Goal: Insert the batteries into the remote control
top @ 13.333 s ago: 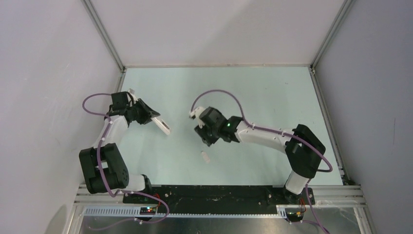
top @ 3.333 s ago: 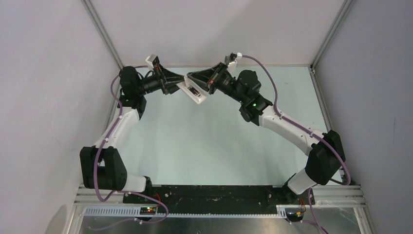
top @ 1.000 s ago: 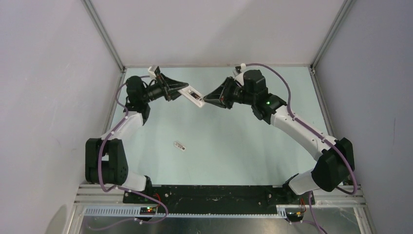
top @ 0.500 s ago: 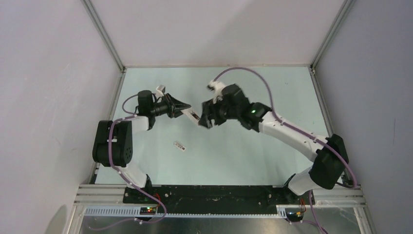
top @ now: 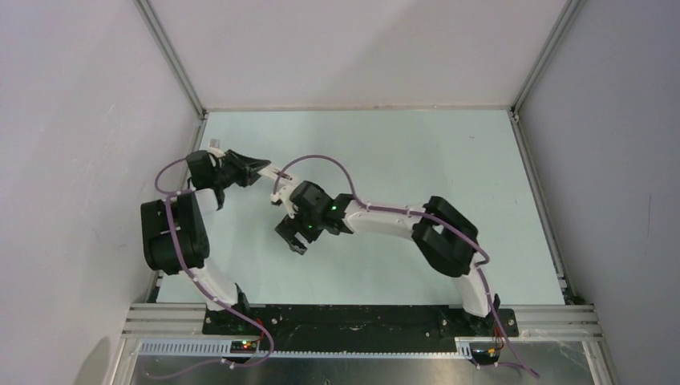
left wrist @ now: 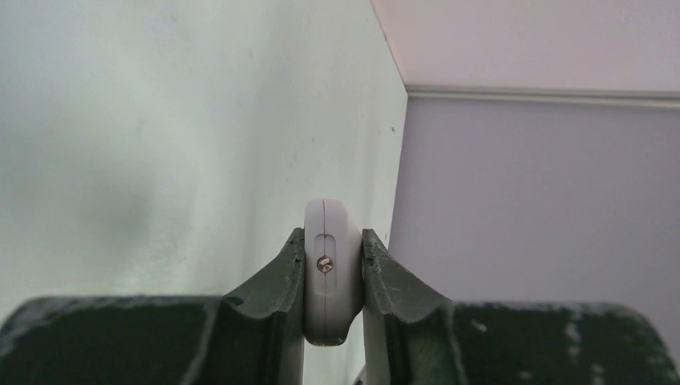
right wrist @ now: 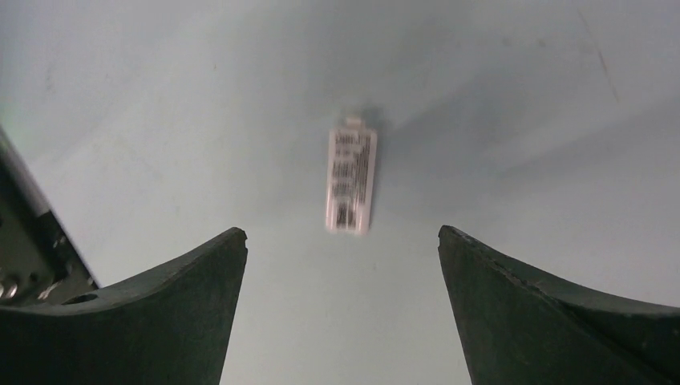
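The labelled cover piece [right wrist: 350,180] lies flat beyond the fingers, so the robot's right gripper should next go down onto it, with a finger at each long side of the cover piece before it closes.
My left gripper [left wrist: 331,269] is shut on the remote control [left wrist: 331,273]. The remote is a slim white handset, seen end-on between the two dark fingers. In the top view the left gripper [top: 261,171] holds it up at the table's left side, pointing right. My right gripper [right wrist: 341,233] is open with nothing between its fingers. It points down at a small flat white cover strip [right wrist: 350,180] with a printed label, which lies on the table a little ahead of the fingertips. From above, the right gripper [top: 295,239] covers that strip. The batteries are out of view.
The pale green table [top: 417,152] is bounded by grey walls with metal frame posts on the left, back and right. The right arm's forearm and purple cable [top: 321,160] cross close to the left gripper. The black arm bases [top: 353,317] line the near edge.
The right arm left the remote, swung down to the near left over the cover strip and opened its jaws wide. The left arm moved left, still holding the remote.
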You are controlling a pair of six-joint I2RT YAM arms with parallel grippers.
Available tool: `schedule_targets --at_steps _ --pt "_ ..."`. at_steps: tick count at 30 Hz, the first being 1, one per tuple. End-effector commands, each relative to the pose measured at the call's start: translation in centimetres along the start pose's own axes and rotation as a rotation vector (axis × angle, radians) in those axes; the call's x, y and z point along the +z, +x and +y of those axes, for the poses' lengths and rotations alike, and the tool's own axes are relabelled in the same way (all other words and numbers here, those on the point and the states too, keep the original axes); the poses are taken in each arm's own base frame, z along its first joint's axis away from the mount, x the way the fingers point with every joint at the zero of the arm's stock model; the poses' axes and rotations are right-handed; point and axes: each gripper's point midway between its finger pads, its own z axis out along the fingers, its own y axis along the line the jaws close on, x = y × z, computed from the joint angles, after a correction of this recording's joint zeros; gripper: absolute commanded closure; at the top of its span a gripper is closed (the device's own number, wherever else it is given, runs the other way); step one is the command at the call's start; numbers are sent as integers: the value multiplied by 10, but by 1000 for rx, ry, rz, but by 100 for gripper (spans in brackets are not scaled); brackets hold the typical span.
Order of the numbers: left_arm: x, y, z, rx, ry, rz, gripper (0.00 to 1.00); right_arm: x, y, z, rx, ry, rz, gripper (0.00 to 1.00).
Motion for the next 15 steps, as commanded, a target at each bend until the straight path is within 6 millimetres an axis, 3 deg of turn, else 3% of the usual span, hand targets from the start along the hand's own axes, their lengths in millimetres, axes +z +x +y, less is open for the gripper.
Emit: schedule_targets --at_steps 1,2,3,4,8,15 --pt "-11 -21 -7 88 0 -76 100 22 -44 -3 -93 38 -88 7" --pt "-13 -23 -5 84 -8 -82 100 24 -54 -2 -100 40 -104 7" --pt "-16 -27 -1 85 -19 -101 100 36 -45 -5 -102 52 -73 7" --pt "-19 -29 2 78 -29 -111 100 37 -53 -6 -104 64 -89 7" --pt "-35 -47 11 76 -71 -197 100 54 -52 -25 -87 208 -80 11" --pt "-46 -54 23 74 -126 -252 100 64 -23 -24 -115 220 7 25"
